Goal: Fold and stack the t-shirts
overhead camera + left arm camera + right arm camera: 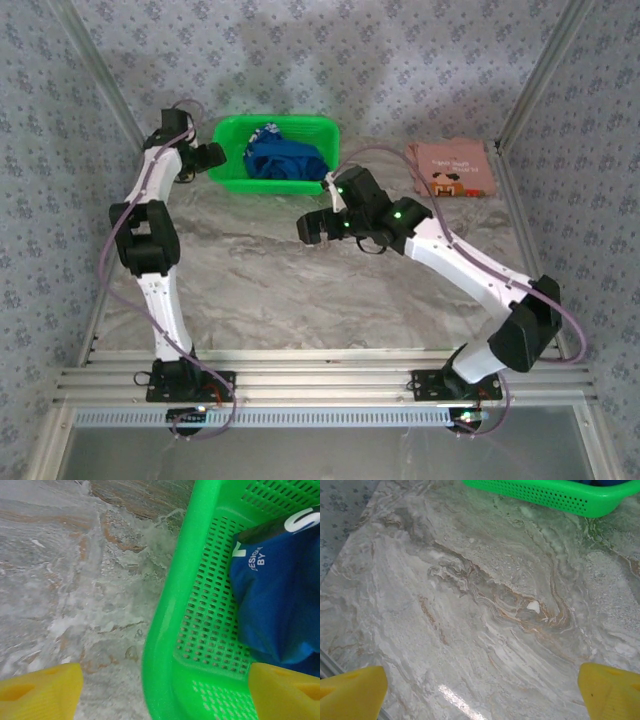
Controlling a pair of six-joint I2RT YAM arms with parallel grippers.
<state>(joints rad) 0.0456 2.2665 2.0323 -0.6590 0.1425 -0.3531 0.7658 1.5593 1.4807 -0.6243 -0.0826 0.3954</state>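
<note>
I will next move my right gripper outward over the basket's near rim, down onto the still crumpled, unfolded blue t-shirt.
A royal-blue t-shirt (283,158) with white lettering lies crumpled in the green mesh basket (232,170). In the left wrist view the blue t-shirt (280,590) fills the basket's right part. A salmon-pink t-shirt (452,170) with a cartoon print lies folded flat at the back right. My left gripper (207,156) is at the basket's left side. Its jaws are open astride the basket's left wall (167,645), one yellow fingertip (40,692) outside and the other inside, neither touching it. My right gripper (308,228) hovers open over the bare marble table (470,605), holding nothing.
The basket's near rim (555,495) crosses the top of the right wrist view. Patterned walls and metal posts (530,80) bound the table at the back and sides. A metal rail (320,380) runs along the near edge by the arm bases.
</note>
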